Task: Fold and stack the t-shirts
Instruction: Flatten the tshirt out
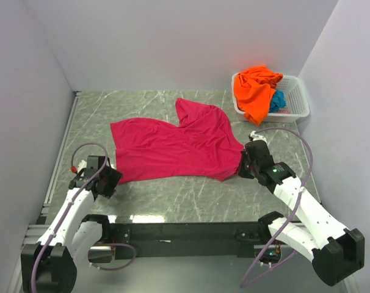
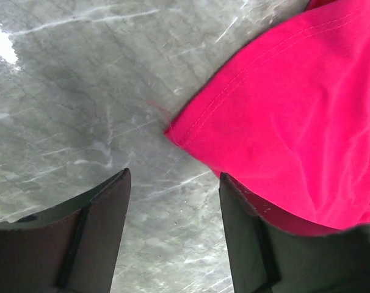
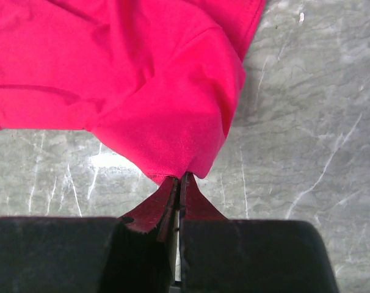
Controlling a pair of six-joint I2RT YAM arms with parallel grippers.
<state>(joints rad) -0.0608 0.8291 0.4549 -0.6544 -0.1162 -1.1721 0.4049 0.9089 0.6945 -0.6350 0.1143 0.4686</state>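
My left gripper is open, and the magenta-pink t-shirt's loose front corner (image 1: 120,181) (image 2: 174,134) is still beyond its fingers, so next it needs to go down and ease outward over that corner.
The magenta-pink t-shirt (image 1: 176,148) lies spread on the table's middle, one sleeve pointing back. My right gripper (image 1: 242,165) is shut on its right front corner (image 3: 173,159), the cloth bunched at the fingertips. My left gripper (image 1: 112,181) is open at the shirt's left front corner (image 2: 191,131), jaws wide over bare table, the right finger (image 2: 246,238) over the cloth's edge. The orange t-shirt (image 1: 256,91) and the teal-blue t-shirt (image 1: 277,101) lie crumpled in the basket.
A white lattice basket (image 1: 300,97) stands at the back right corner. Grey walls close in the marbled table (image 1: 173,195) on three sides. A black rail runs along the near edge between the arm bases.
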